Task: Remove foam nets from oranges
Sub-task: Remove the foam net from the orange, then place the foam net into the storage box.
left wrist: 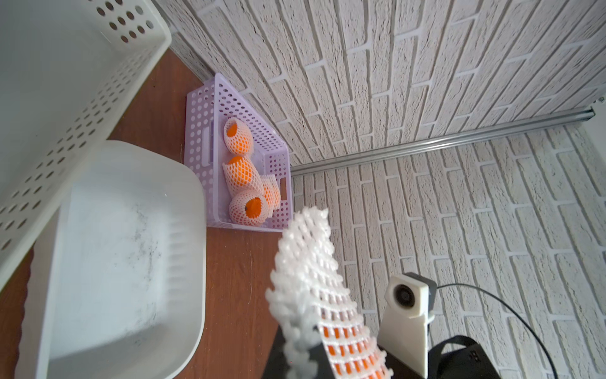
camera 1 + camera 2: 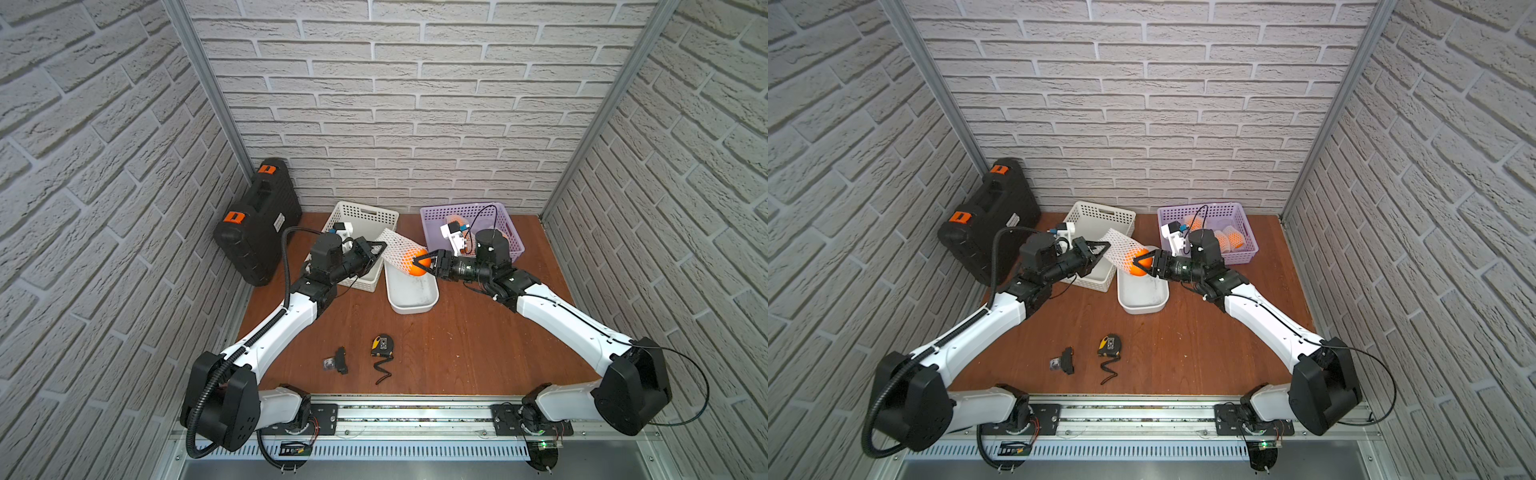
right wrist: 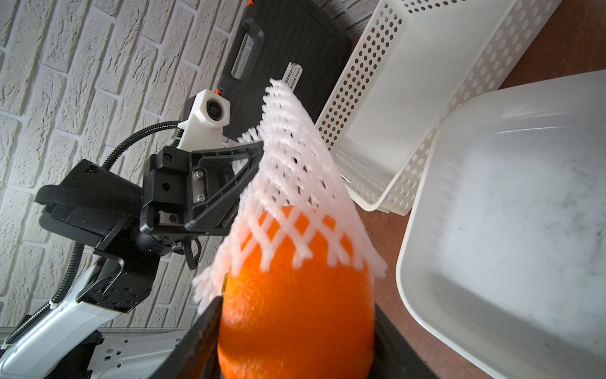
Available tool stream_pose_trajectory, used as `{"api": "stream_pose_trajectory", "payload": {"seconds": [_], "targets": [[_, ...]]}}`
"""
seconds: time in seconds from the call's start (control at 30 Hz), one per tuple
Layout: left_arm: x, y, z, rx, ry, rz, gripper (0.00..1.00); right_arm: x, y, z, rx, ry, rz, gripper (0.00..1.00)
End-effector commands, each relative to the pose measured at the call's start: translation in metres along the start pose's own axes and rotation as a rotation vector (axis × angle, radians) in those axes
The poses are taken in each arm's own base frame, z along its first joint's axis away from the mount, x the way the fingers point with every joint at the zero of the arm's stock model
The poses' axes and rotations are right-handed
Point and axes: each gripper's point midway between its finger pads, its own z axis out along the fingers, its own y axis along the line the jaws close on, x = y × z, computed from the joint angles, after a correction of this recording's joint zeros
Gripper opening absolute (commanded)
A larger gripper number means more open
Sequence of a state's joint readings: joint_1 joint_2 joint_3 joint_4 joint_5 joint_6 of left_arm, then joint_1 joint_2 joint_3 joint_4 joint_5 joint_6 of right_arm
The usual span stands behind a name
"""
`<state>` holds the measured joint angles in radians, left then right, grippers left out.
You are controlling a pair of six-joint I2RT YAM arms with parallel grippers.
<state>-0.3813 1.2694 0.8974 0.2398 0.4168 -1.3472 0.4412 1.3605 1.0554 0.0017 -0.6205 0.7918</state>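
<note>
The left gripper draws its net off the orange next. Then it lowers the net to the empty white tub (image 1: 135,252), toward the purple basket (image 1: 200,131), and releases it.
An orange (image 2: 417,269) hangs over the white tub, with my right gripper (image 2: 420,263) shut on its bare end; the fingers (image 3: 200,334) press on both sides of the orange (image 3: 295,311). A white foam net (image 2: 398,246) still covers the far half and stretches away as a loose tube. My left gripper (image 2: 380,249) is shut on that loose end, and the net (image 1: 311,269) runs out from between its fingers (image 1: 316,356). Several more netted oranges (image 1: 244,172) lie in the purple basket (image 1: 200,131). Both top views show the same hold (image 2: 1139,268).
A white tub (image 2: 415,309) sits under the held orange. A white perforated basket (image 2: 361,214) stands beside it and the purple basket (image 2: 453,210) is at the back right. A black case (image 2: 257,224) leans at the left wall. A tape measure (image 2: 382,346) and a small black part (image 2: 340,360) lie near the front.
</note>
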Motion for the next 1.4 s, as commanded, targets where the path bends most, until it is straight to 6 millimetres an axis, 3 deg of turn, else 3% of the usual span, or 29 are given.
{"api": "stream_pose_trajectory", "payload": {"seconds": [0.0,0.2,0.37,0.47,0.8,1.07,1.1,1.13,1.17,1.2,1.3,1.37], "targets": [[-0.018,-0.011,-0.016,0.044,-0.099,0.004,0.06,-0.009,0.014,-0.011,-0.014,-0.040,-0.067,0.38],[-0.032,-0.001,-0.028,-0.017,-0.166,0.038,0.05,-0.007,0.009,-0.019,0.039,-0.055,-0.093,0.38],[-0.040,0.024,-0.030,-0.136,-0.218,0.096,0.04,-0.010,0.003,-0.038,0.126,-0.094,-0.135,0.38],[-0.023,0.034,-0.012,-0.201,-0.162,0.156,0.04,-0.011,-0.004,-0.050,0.194,-0.117,-0.160,0.38],[0.059,0.066,0.078,-0.312,0.247,0.292,0.07,-0.011,-0.025,-0.075,0.347,-0.166,-0.197,0.38],[0.067,0.114,0.113,-0.439,0.403,0.315,0.07,-0.007,-0.036,-0.075,0.377,-0.166,-0.199,0.38],[0.072,0.119,0.117,-0.438,0.432,0.309,0.10,-0.006,-0.036,-0.075,0.379,-0.165,-0.202,0.38],[0.077,0.122,0.121,-0.435,0.465,0.305,0.19,-0.006,-0.037,-0.075,0.381,-0.164,-0.202,0.38],[0.080,0.125,0.123,-0.441,0.491,0.300,0.32,-0.005,-0.038,-0.074,0.383,-0.161,-0.202,0.38],[0.081,0.128,0.125,-0.454,0.509,0.302,0.53,-0.005,-0.039,-0.074,0.385,-0.160,-0.203,0.38],[0.075,0.130,0.125,-0.493,0.507,0.333,0.91,-0.004,-0.039,-0.074,0.386,-0.158,-0.205,0.39],[0.069,0.124,0.125,-0.491,0.493,0.346,0.98,-0.004,-0.040,-0.074,0.386,-0.158,-0.203,0.39]]}}
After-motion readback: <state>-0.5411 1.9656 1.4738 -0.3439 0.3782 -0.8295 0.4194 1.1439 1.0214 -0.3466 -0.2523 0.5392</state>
